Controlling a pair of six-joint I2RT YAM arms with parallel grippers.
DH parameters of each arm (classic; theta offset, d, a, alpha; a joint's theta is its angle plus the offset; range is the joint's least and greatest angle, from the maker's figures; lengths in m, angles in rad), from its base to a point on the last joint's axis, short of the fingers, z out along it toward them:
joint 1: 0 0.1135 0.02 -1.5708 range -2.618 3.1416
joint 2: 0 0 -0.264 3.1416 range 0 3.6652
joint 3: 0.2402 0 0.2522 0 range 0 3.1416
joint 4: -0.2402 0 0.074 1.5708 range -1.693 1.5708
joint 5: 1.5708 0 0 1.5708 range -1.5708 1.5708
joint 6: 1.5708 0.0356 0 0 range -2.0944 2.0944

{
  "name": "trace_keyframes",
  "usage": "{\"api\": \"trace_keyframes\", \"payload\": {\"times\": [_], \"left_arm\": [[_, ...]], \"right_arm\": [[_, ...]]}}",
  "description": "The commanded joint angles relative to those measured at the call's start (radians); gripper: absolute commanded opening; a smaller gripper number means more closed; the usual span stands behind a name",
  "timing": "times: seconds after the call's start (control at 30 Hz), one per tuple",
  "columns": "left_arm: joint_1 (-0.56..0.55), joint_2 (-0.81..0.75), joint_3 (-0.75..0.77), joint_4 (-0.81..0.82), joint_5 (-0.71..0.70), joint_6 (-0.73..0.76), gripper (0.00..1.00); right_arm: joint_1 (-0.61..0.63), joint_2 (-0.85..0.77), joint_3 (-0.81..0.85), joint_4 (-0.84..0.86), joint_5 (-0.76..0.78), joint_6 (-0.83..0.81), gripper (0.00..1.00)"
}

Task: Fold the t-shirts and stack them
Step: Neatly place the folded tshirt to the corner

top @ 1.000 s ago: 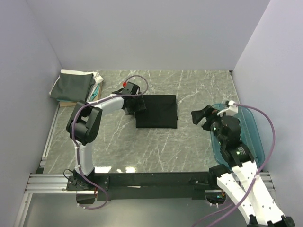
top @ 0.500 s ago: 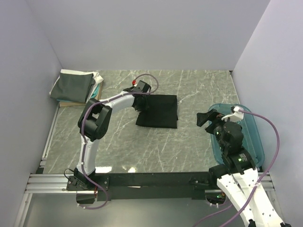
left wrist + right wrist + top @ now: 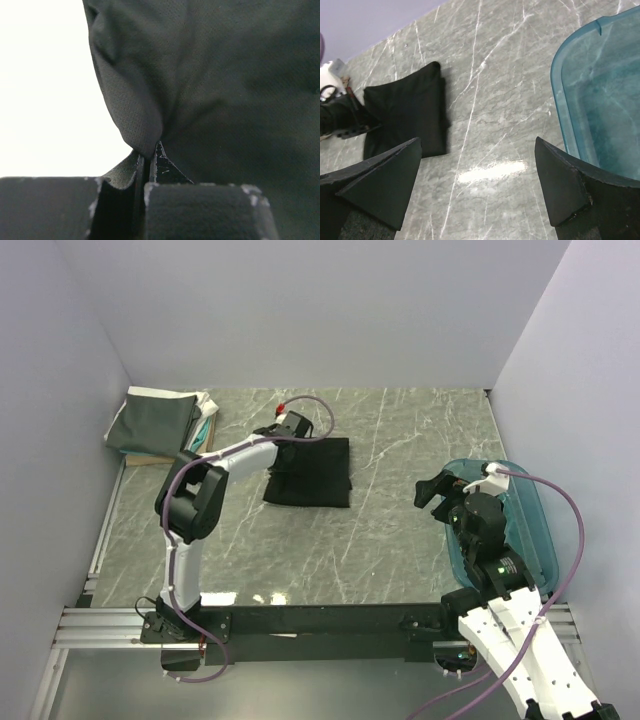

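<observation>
I will next raise my left gripper, carry the already folded black t-shirt onto the stack (image 3: 155,425) to the gripper's left in the top view, and let it go.
A plain black t-shirt (image 3: 315,475), folded into a rectangle, lies flat on the marble table left of centre. My left gripper (image 3: 283,448) is at the middle of its left edge, shut on a pinch of the black cloth (image 3: 225,75), which bunches up between the fingertips (image 3: 161,155). The right wrist view shows the same shirt (image 3: 407,115) with the left gripper (image 3: 340,117) on its edge. A stack of folded t-shirts (image 3: 160,420), dark grey on top, sits in the back left corner. My right gripper (image 3: 435,490) hovers open over bare table (image 3: 477,185), nothing between its fingers.
A translucent teal plastic tub (image 3: 525,530) stands at the right edge, right beside the right arm; its rim (image 3: 560,100) shows in the right wrist view. Walls close the table at the back and both sides. A metal rail runs along the near edge.
My left gripper has shut on the black t-shirt's left edge and pulled the shirt a short way left. The right arm has shifted slightly, still open.
</observation>
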Motion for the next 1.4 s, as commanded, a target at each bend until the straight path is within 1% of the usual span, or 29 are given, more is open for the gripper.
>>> {"api": "trace_keyframes", "payload": {"times": [0.0,0.17,0.3,0.4,0.5,0.57,0.67,0.87,1.07,1.2,1.27,1.37], "left_arm": [[0.028,-0.106,-0.037,0.012,-0.137,0.152,0.01],[0.083,-0.148,-0.074,0.044,-0.232,0.256,0.01],[0.149,-0.169,-0.097,0.09,-0.315,0.347,0.01],[0.195,-0.199,-0.106,0.156,-0.294,0.439,0.01],[0.224,-0.2,-0.067,0.147,-0.314,0.496,0.01],[0.241,-0.208,-0.057,0.182,-0.326,0.557,0.01],[0.273,-0.225,-0.045,0.21,-0.331,0.608,0.01],[0.329,-0.269,-0.017,0.228,-0.312,0.657,0.01],[0.347,-0.308,0.024,0.251,-0.321,0.684,0.01],[0.379,-0.308,0.088,0.215,-0.289,0.665,0.01],[0.391,-0.3,0.137,0.169,-0.277,0.657,0.01],[0.393,-0.297,0.163,0.172,-0.292,0.671,0.01]], "right_arm": [[-0.001,0.004,-0.006,0.01,0.033,-0.017,1.0],[-0.004,0.022,-0.017,0.024,0.033,-0.02,1.0],[-0.002,0.058,-0.009,0.017,0.041,-0.02,1.0],[-0.002,0.082,0.006,0.004,0.025,-0.027,1.0],[-0.002,0.099,0.001,0.013,0.018,-0.033,1.0],[-0.001,0.107,0.0,0.013,0.037,-0.03,1.0],[-0.002,0.116,0.003,0.009,0.045,-0.028,1.0],[-0.002,0.116,-0.006,0.024,0.042,-0.034,1.0],[-0.002,0.13,-0.005,0.026,0.041,-0.034,1.0],[-0.002,0.136,-0.005,0.026,0.044,-0.036,1.0],[-0.002,0.139,-0.005,0.026,0.045,-0.034,1.0],[-0.002,0.139,-0.006,0.027,0.045,-0.036,1.0]]}}
